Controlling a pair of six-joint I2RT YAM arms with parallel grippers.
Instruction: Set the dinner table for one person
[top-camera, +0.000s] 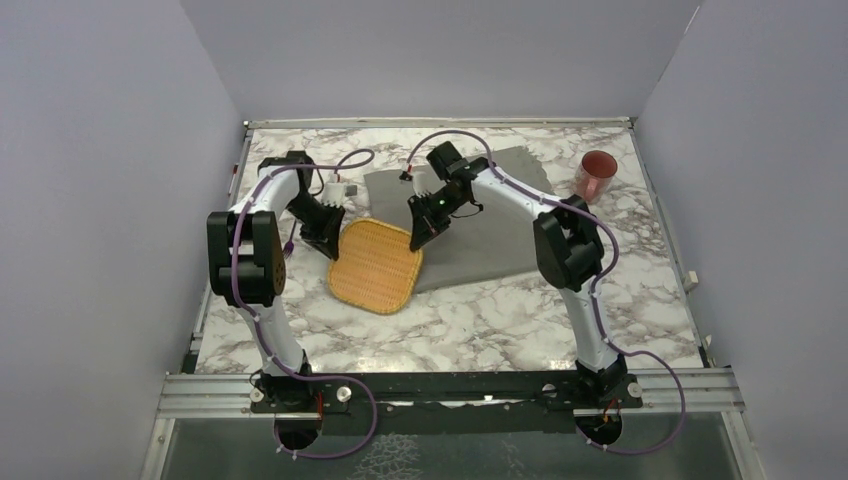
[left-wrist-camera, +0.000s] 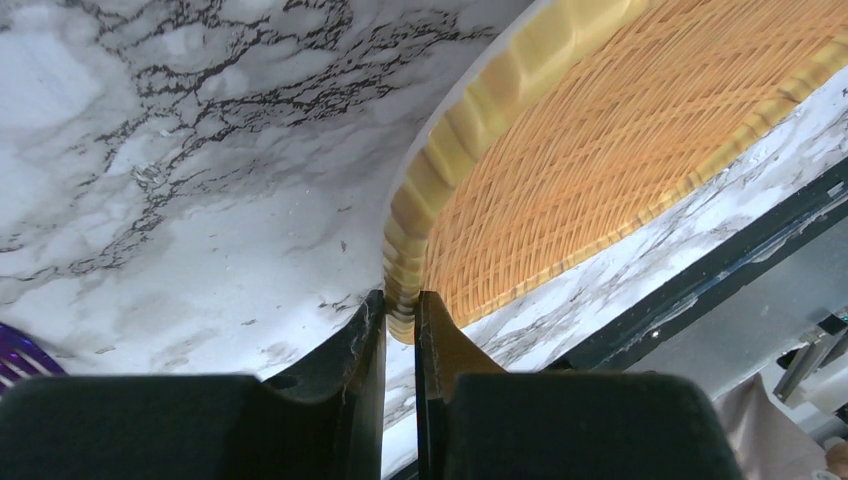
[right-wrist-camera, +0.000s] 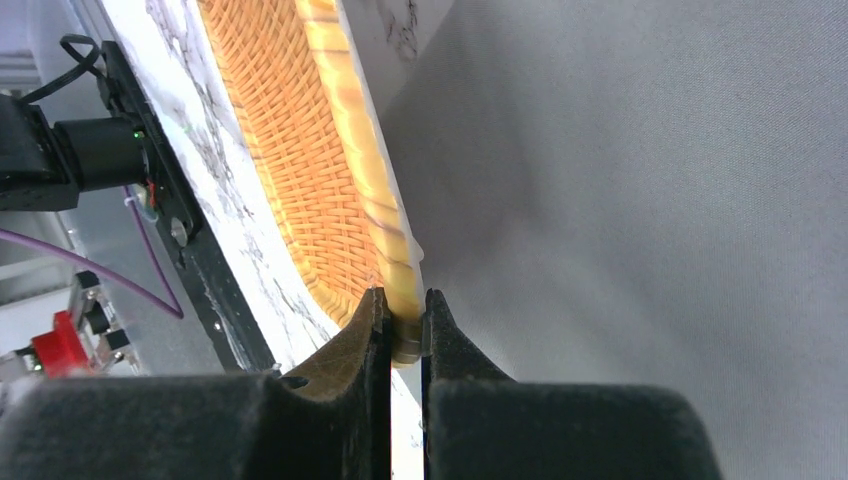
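I need to move my left gripper outward and to the right in the top view next and release the tray (top-camera: 375, 265), because the bare grey placemat (top-camera: 465, 240) lies that way.
A woven yellow wicker tray (top-camera: 375, 265) is held up above the marble dinner table (top-camera: 480, 320), its right edge over a grey cloth placemat (top-camera: 490, 225). My left gripper (top-camera: 333, 247) is shut on the tray's left rim (left-wrist-camera: 405, 300); the rim sits pinched between the fingers (left-wrist-camera: 365, 340). On the opposite side, my right gripper (top-camera: 416, 240) is shut on the right rim (right-wrist-camera: 405, 325), with the grey cloth (right-wrist-camera: 640, 200) beside it. The tray's weave (left-wrist-camera: 620, 150) fills the upper right of the left wrist view. In the right wrist view the weave (right-wrist-camera: 300, 170) runs up the left.
A pink cup (top-camera: 597, 176) stands at the back right of the table. Grey walls enclose the table on three sides. A metal rail (top-camera: 450, 385) runs along the near edge.
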